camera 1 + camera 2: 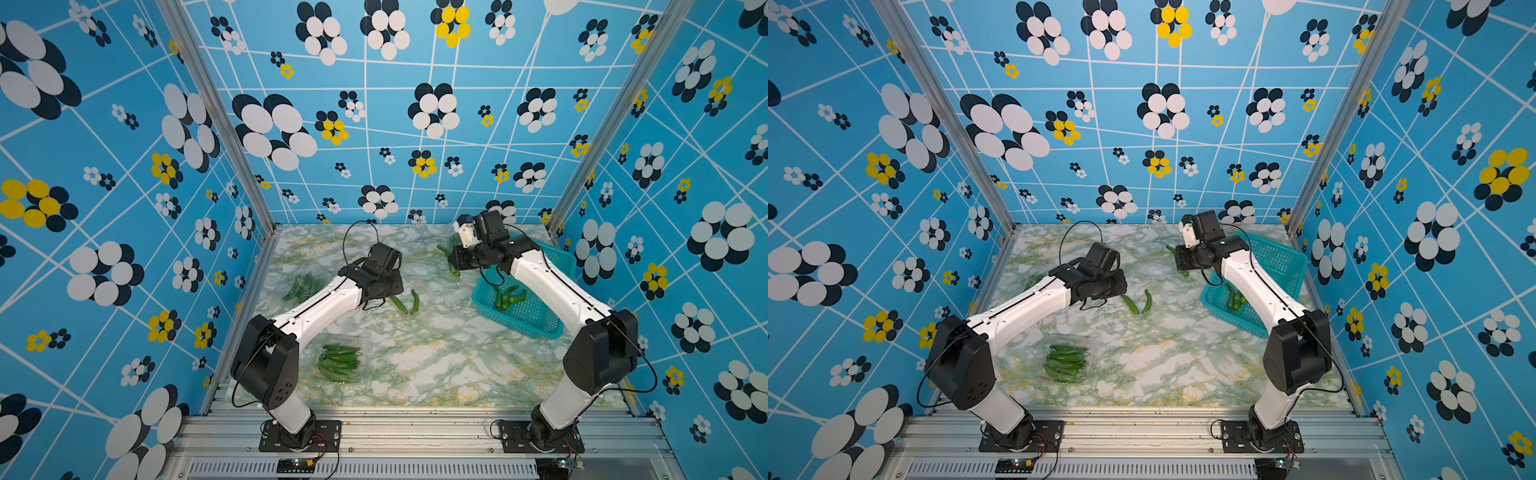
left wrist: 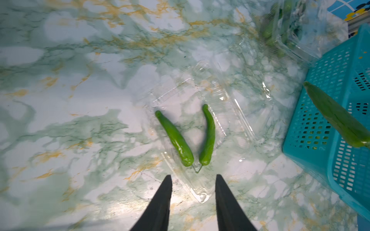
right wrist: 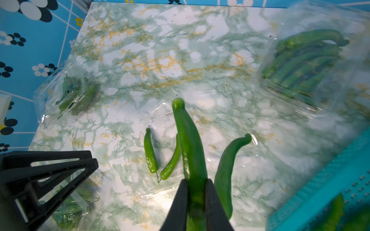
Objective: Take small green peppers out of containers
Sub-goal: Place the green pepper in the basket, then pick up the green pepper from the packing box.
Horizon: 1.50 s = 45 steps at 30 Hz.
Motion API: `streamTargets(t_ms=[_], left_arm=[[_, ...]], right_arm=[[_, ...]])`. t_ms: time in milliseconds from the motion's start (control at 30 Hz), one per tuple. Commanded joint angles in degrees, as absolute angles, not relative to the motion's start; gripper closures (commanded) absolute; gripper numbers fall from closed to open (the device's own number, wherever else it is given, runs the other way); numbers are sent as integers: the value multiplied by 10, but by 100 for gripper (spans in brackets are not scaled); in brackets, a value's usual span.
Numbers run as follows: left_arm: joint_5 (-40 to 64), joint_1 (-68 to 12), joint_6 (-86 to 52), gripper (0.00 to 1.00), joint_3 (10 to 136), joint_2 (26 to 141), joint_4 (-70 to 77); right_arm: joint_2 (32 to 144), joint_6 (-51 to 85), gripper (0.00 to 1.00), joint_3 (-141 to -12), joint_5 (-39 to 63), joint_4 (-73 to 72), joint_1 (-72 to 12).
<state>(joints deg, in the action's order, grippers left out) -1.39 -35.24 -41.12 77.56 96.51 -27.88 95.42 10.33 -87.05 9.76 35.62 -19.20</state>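
Note:
My right gripper will next move to the right and down, over the peppers already gathered in the basket (image 1: 508, 298), and release the long pepper.
Two small green peppers (image 2: 176, 140) (image 2: 208, 136) lie in an open clear container (image 2: 234, 112) at mid-table, also seen in a top view (image 1: 407, 303). My left gripper (image 2: 193, 176) stands open just short of their stems, over the container's corner, with nothing between its fingers. My right gripper (image 3: 196, 182) is shut on a long green pepper (image 3: 188, 140), held in the air near the basket's back left corner (image 1: 454, 266). A second pepper (image 3: 226, 170) hangs beside the fingers; whether it is gripped I cannot tell.
A teal perforated basket (image 1: 536, 320) at the right holds a few peppers (image 1: 507, 297). Closed clear containers full of peppers sit at the front (image 1: 338, 361), at the left edge (image 1: 301, 286) and at the back, left of the basket (image 3: 306, 60).

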Motion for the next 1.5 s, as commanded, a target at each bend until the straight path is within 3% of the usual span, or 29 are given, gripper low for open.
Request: streamTargets(t_ms=[0, 267, 467, 567, 633, 900, 1167, 1467], left_arm=[[7, -378, -406, 62, 831, 1018, -282], [27, -421, -400, 62, 931, 1107, -301], [17, -422, -395, 62, 939, 1112, -310], [7, -421, -394, 62, 928, 1101, -310], [4, -419, -395, 62, 918, 1093, -307], [-1, -405, -396, 62, 890, 1069, -304], [-11, -384, -398, 62, 849, 1031, -303], [-13, -373, -396, 62, 834, 1017, -306]], right_arm=[[894, 119, 98, -818, 100, 332, -147], [835, 151, 98, -690, 85, 287, -18], [896, 178, 97, -657, 54, 282, -1], [921, 186, 91, -659, 41, 288, -1], [927, 184, 80, -663, 34, 293, -1], [896, 169, 57, -673, 27, 305, -6], [874, 151, 44, -690, -19, 306, -61], [888, 147, 44, -705, -15, 314, -81]])
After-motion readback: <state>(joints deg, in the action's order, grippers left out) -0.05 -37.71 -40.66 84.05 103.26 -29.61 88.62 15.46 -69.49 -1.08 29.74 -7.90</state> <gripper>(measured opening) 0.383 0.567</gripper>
